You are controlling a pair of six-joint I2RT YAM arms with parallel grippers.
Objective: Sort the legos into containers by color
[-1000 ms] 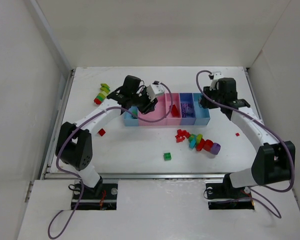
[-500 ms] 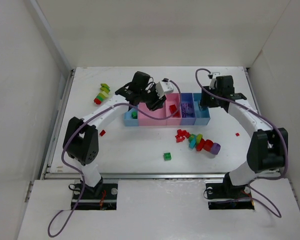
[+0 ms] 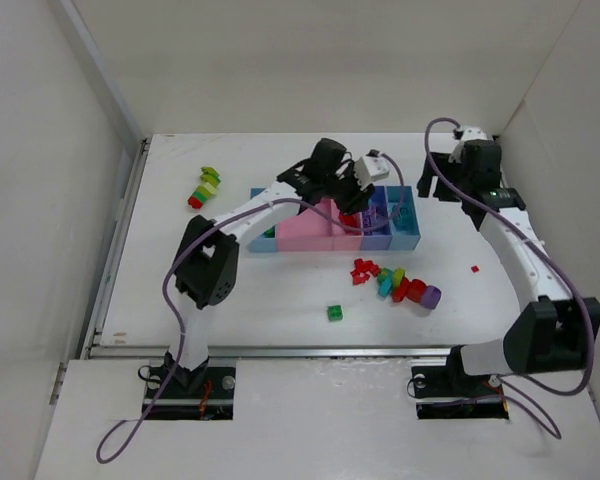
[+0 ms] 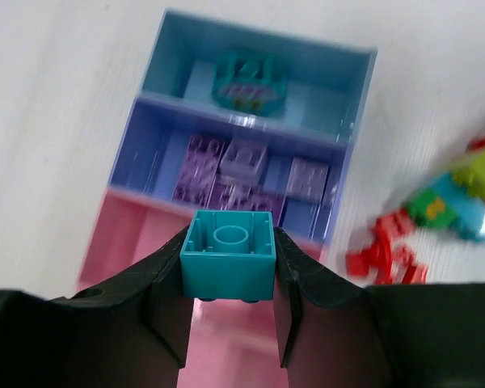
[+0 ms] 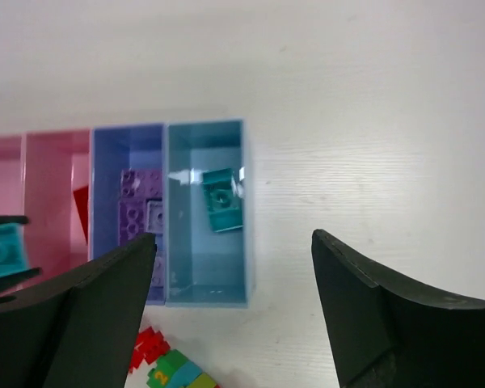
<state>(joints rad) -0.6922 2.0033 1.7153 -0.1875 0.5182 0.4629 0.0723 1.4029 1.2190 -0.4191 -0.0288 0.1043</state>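
My left gripper moves past the purple-blue tray (image 4: 145, 153) next and down over the end light blue tray's near part, because a matching teal lego lies there.
My left gripper (image 3: 355, 196) is shut on a teal lego (image 4: 228, 263) and hovers over the narrow pink tray (image 4: 121, 242) in the row of containers (image 3: 310, 237). Beyond it lie the purple-blue tray (image 4: 145, 153) with purple legos (image 4: 242, 170) and the end light blue tray (image 4: 323, 89) with one teal lego (image 4: 249, 81). My right gripper (image 3: 442, 186) is open and empty, up and to the right of that end tray (image 5: 206, 267), where the teal lego (image 5: 223, 199) lies tilted. A loose pile of legos (image 3: 395, 283) sits in front of the trays.
A single green brick (image 3: 334, 313) lies near the front, a small red one (image 3: 474, 268) to the right. A red, green and yellow-green chain (image 3: 204, 187) lies far left. A green brick (image 3: 268, 231) sits in the left light blue tray. White walls enclose the table.
The left arm has swung right along the tray row, carrying the teal lego. The right gripper has opened and drawn back to the right from the end tray.
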